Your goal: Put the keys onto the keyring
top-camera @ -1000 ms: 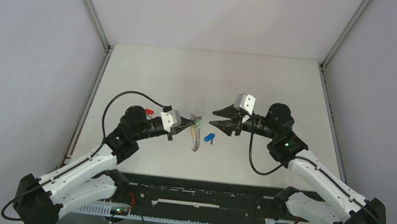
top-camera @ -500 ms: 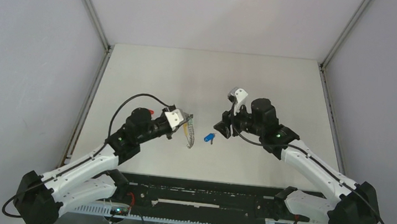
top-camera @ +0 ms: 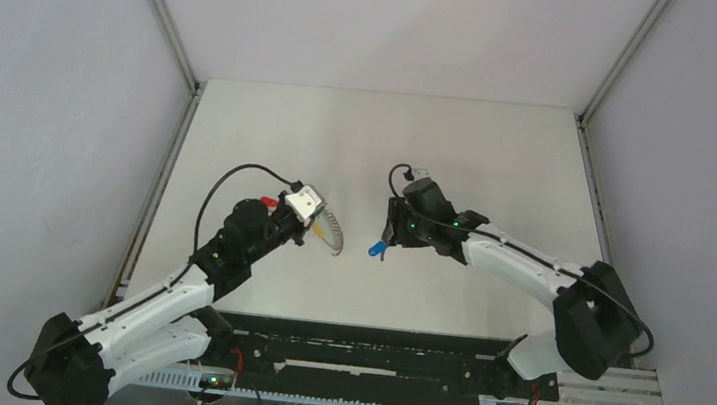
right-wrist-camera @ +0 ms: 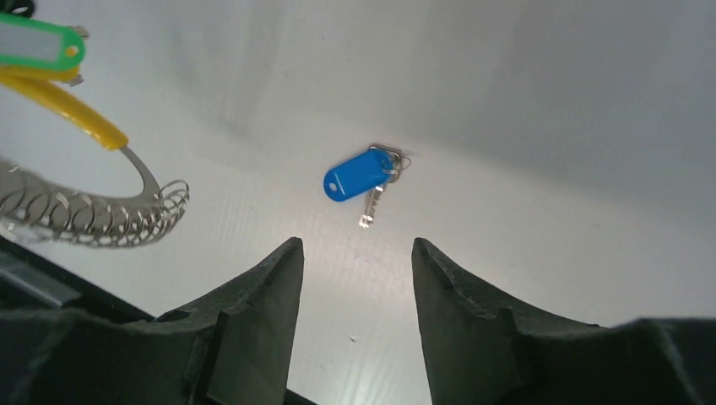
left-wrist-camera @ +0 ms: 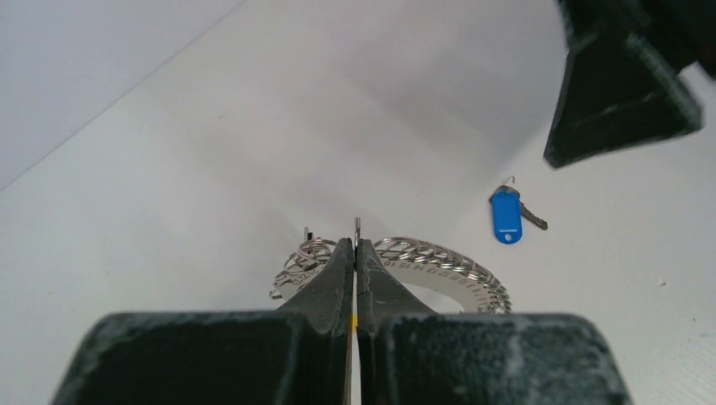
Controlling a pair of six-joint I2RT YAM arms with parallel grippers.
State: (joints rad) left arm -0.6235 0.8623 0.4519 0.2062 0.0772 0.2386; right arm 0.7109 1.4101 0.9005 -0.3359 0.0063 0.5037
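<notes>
I will next lower and turn my right gripper and close it across the ring end of the key, where tag and blade meet, because the blue-tagged key lies beyond my fingers.
The keyring is a curved metal band strung with small wire rings, carrying a yellow tab and a green tab. My left gripper is shut on it and holds it well above the table; in the top view the left gripper has the keyring hanging at its tip. The blue-headed key lies flat on the table. My right gripper hangs open above it, pointing down, with the blue key just beyond its fingertips. A red key head peeks out beside the left arm.
The white table is walled by grey panels at the back and both sides. A black rail with the arm bases runs along the near edge. The right gripper's finger shows at the top right of the left wrist view.
The right arm swung left and turned its wrist down over the blue key, its jaws opening wider. The left gripper drew back to the left with the keyring.
</notes>
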